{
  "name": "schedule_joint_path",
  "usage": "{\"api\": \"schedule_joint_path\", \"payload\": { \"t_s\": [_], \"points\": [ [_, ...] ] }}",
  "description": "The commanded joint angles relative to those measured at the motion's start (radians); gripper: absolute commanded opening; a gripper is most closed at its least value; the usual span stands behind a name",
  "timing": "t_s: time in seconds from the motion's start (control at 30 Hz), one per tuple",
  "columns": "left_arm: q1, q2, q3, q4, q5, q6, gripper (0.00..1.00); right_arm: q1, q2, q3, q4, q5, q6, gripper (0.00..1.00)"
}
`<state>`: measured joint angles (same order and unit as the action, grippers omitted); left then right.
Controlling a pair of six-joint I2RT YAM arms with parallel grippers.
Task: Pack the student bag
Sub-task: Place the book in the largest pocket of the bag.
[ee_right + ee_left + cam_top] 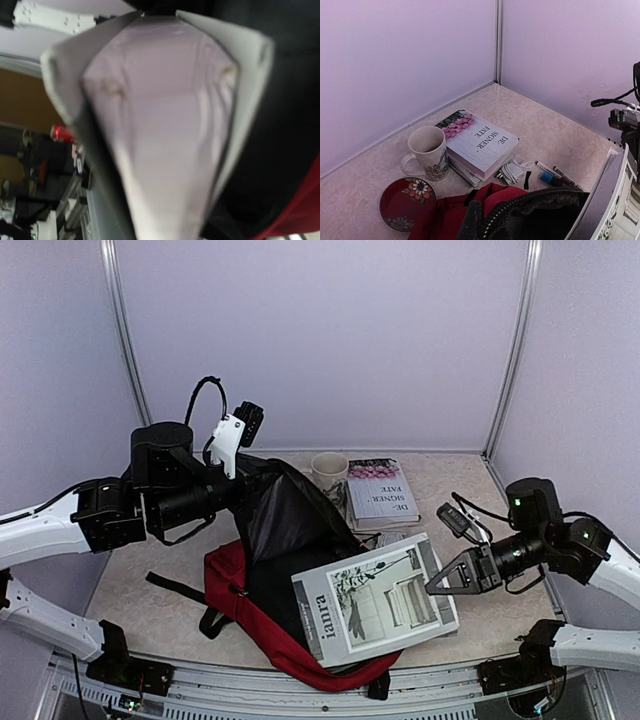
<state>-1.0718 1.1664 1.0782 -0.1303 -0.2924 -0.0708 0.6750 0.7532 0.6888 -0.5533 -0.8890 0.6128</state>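
I must next carry the book [375, 605] in my right gripper outward and left in the top view, into the bag's opening [283, 567], and release it, since its held end overhangs the bag's rim.
The student bag [232, 592] lies in the middle of the table, dark red with its black-lined mouth [285, 530] held up and open. My left gripper [248, 487] is shut on the bag's raised rim; in the left wrist view only the zipper edge [535, 204] shows and the fingers are hidden. A large grey-and-white book [375, 605] rests slanted across the bag's opening. My right gripper [434, 587] is shut on the grey-and-white book's right edge. The grey-and-white book's blurred pages [160, 125] fill the right wrist view, with the bag's dark inside [285, 125] beside them.
Behind the bag stand a white mug [427, 150], a red flowered saucer [402, 202], a stack of books [480, 140], a white charger with its cable [515, 171] and markers [555, 175]. Booth walls close off the back and both sides.
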Motion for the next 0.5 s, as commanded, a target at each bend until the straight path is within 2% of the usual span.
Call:
{"api": "schedule_joint_path", "payload": {
  "t_s": [0.0, 0.13, 0.3, 0.4, 0.47],
  "points": [
    [-0.008, 0.0, 0.019, 0.094, -0.004, -0.009, 0.0, 0.112, 0.071, -0.014, 0.192, 0.145, 0.093, 0.0],
    [-0.028, -0.023, 0.014, 0.076, -0.017, -0.007, 0.0, 0.122, 0.144, -0.039, 0.313, 0.296, 0.193, 0.0],
    [-0.053, -0.1, -0.012, 0.052, -0.041, -0.031, 0.0, 0.123, 0.175, -0.043, 0.385, 0.516, 0.328, 0.0],
    [-0.093, -0.138, -0.048, 0.077, 0.044, -0.021, 0.0, 0.122, 0.202, -0.063, 0.542, 0.585, 0.421, 0.0],
    [-0.14, -0.173, -0.108, 0.162, 0.14, -0.012, 0.0, 0.124, 0.247, -0.062, 0.655, 0.613, 0.464, 0.0]
  ]
}}
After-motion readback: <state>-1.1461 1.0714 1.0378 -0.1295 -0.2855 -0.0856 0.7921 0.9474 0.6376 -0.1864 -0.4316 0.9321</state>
